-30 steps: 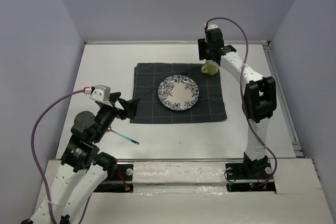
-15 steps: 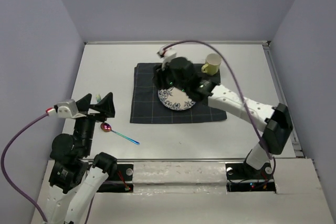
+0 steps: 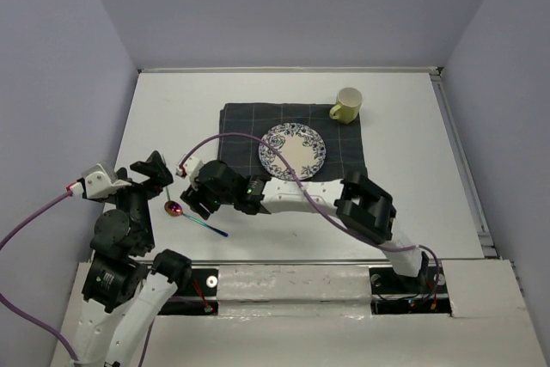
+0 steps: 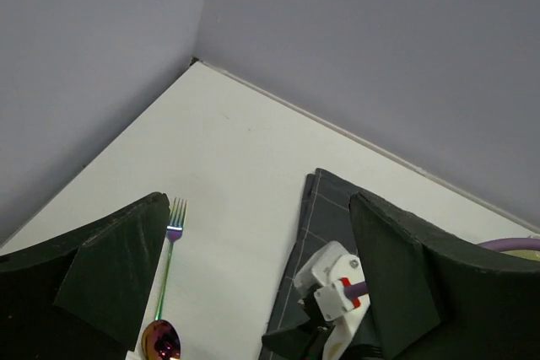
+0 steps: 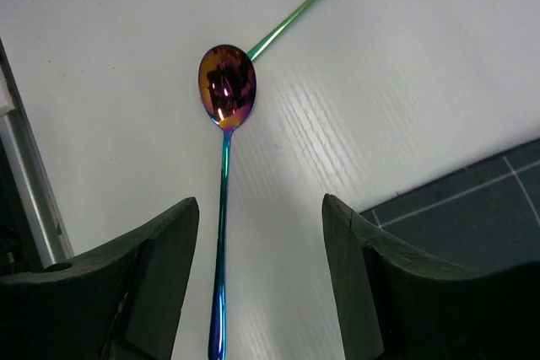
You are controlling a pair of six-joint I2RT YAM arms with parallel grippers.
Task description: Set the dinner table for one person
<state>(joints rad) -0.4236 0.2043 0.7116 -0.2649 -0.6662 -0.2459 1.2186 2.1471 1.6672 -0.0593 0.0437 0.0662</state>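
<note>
My right gripper is above the spoon, which is off the middle of my fingers, so I will move it down toward the left in its wrist view onto the handle near the bowl (image 3: 191,218) (image 5: 224,179).
The white dinner table (image 3: 172,109) bears a dark grid cloth (image 3: 241,131) with a blue-patterned plate (image 3: 292,150) and a yellow mug (image 3: 346,105) at its far right corner. An iridescent spoon (image 3: 196,220) lies on the table left of the cloth's front. My right gripper (image 3: 191,204) is open just above it. In the right wrist view the spoon (image 5: 224,90) has its handle between the open fingers (image 5: 160,267), nearer the left one. My left gripper (image 3: 150,169) is open and empty, raised at the left. A fork (image 4: 173,233) lies beyond the spoon bowl (image 4: 160,341).
The right arm (image 3: 301,199) stretches low across the front of the cloth from its base at the near right. Its wrist camera (image 4: 333,280) shows in the left wrist view beside the cloth edge (image 4: 325,208). Grey walls enclose the table.
The right gripper left the mug standing at the cloth's far right corner and swept across the plate to the spoon at the front left. The left gripper drew back to the left.
</note>
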